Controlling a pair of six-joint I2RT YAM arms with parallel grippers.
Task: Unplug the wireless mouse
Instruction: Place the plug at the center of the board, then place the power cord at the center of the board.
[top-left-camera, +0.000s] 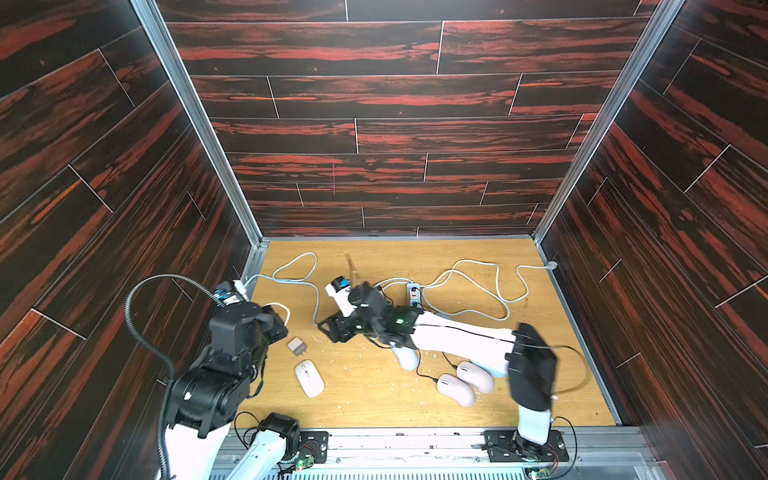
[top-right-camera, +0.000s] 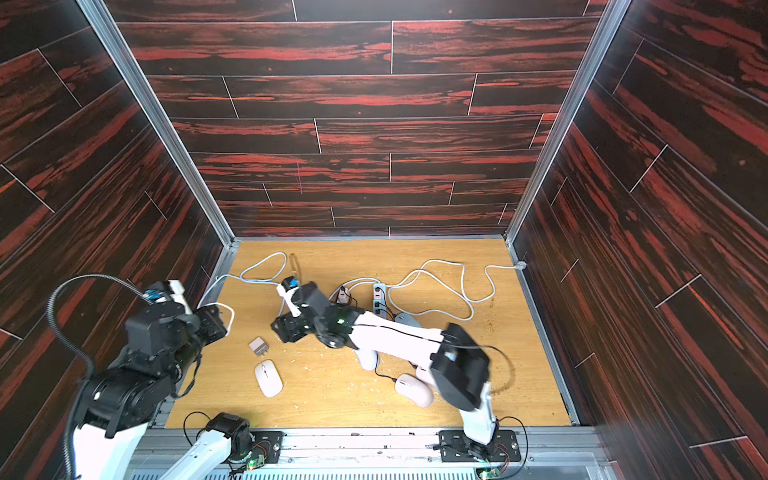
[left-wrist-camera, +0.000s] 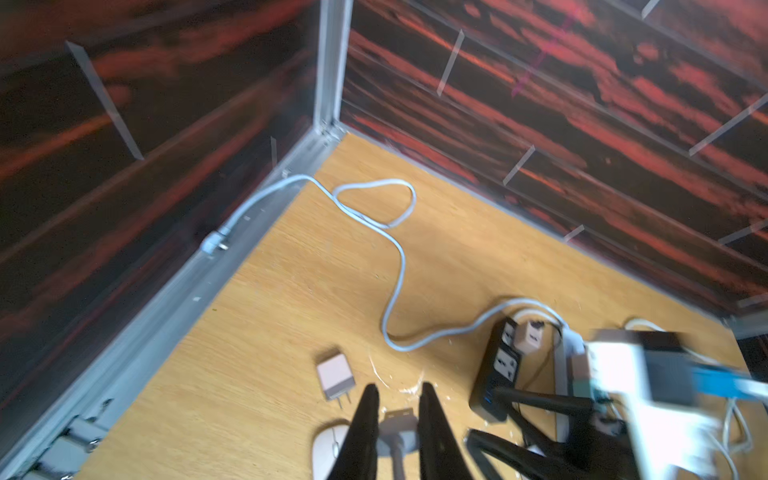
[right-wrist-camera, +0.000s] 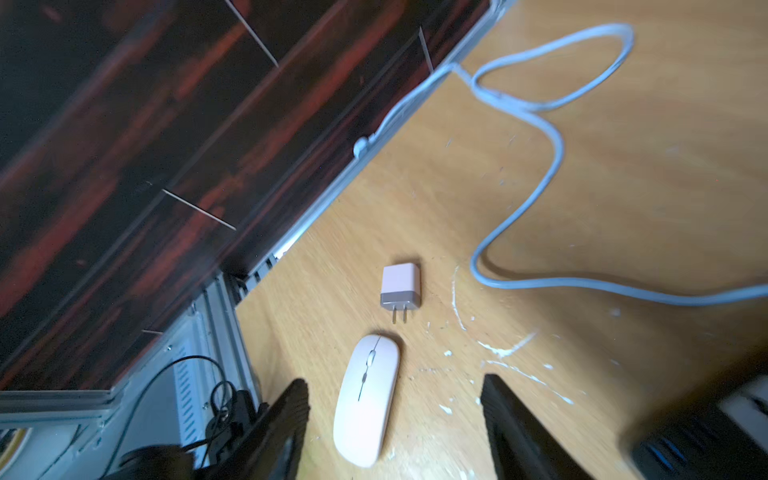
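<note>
My left gripper tilts down and lowers next to release the USB plug (left-wrist-camera: 400, 419) on bare tabletop by the charger block's prongs, since that spot lies below.
The white wireless mouse (top-left-camera: 309, 378) (top-right-camera: 269, 378) lies flat on the wooden table near the front left, and no cable shows at it. In the right wrist view the mouse (right-wrist-camera: 365, 399) lies below and between my right gripper's (right-wrist-camera: 397, 381) wide-open fingers, which hold nothing. In both top views that gripper (top-left-camera: 332, 330) (top-right-camera: 286, 330) hovers beyond the mouse. My left gripper (left-wrist-camera: 397, 388) is shut on the grey USB plug (left-wrist-camera: 400, 419) of a white cable (top-left-camera: 282, 309), above the table's left edge. A pink-white charger block (top-left-camera: 297, 346) (right-wrist-camera: 401, 286) lies loose just beyond the mouse.
A black power strip (left-wrist-camera: 498, 365) with a small adapter plugged in and a grey strip (top-left-camera: 413, 293) sit mid-table among looping pale cables (top-left-camera: 478, 286). Two pinkish mice (top-left-camera: 455, 390) with black leads lie front right under my right arm. Dark walls enclose three sides.
</note>
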